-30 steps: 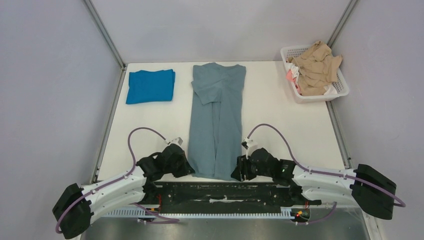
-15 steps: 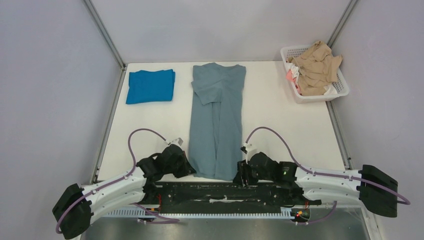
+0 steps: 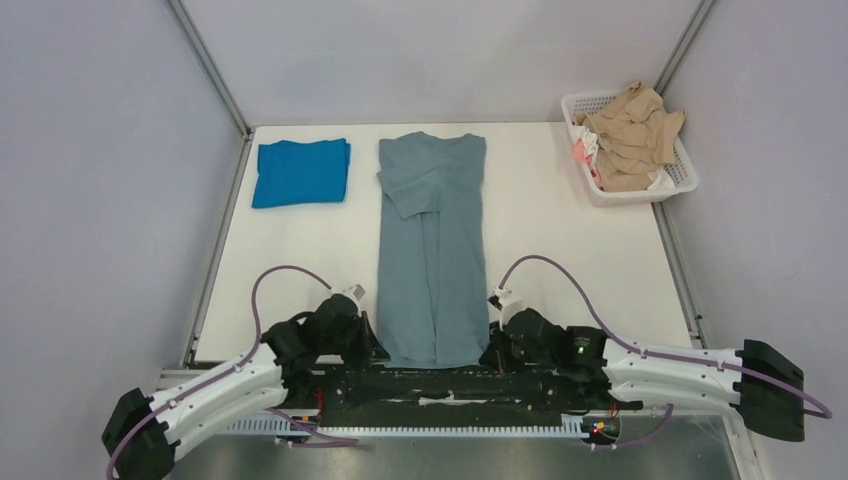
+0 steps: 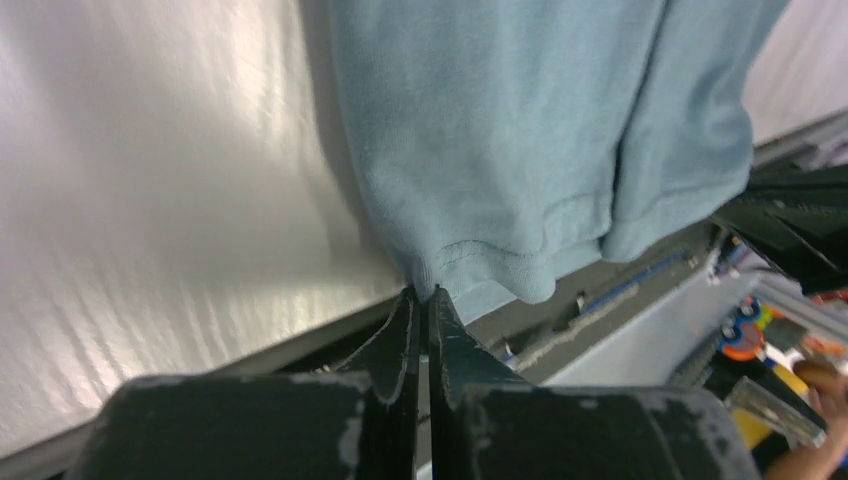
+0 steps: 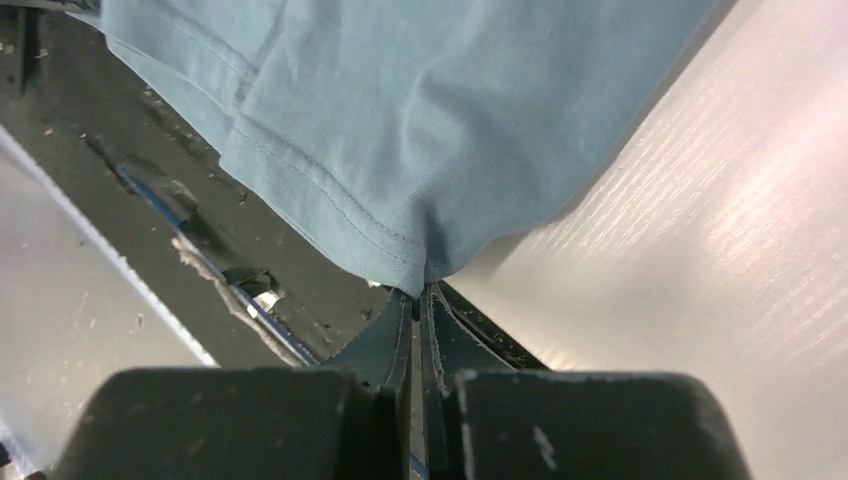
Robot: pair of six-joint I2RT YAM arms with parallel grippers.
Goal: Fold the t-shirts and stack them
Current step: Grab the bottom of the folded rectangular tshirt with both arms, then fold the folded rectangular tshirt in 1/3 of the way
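Observation:
The t-shirt lies at full length, so I will lift the corner of its hem outward with my left gripper, lower it onto the t-shirt's edge by the folded sleeve (image 3: 388, 213) and let go.
The slate grey-blue t-shirt (image 3: 432, 250) lies as a long narrow strip down the middle of the table, sleeves folded in, its hem hanging over the near edge. My left gripper (image 4: 424, 296) is shut on the hem's left corner (image 4: 440, 262). My right gripper (image 5: 418, 291) is shut on the hem's right corner (image 5: 400, 240). In the top view the left gripper (image 3: 372, 345) and right gripper (image 3: 490, 350) sit at the two near corners of the strip. The cobalt blue t-shirt (image 3: 300, 172) lies folded at the far left of the table.
A white lattice basket (image 3: 682, 180) with beige and pink cloth stands at the far right corner. Grey walls with metal rails close in both sides. The dark rail (image 3: 440, 382) between the arm bases runs just under the hem.
The right gripper has closed on the hem's right corner. Both grippers have drawn back toward the near edge, pulling the grey-blue shirt nearer so that its hem overhangs the edge.

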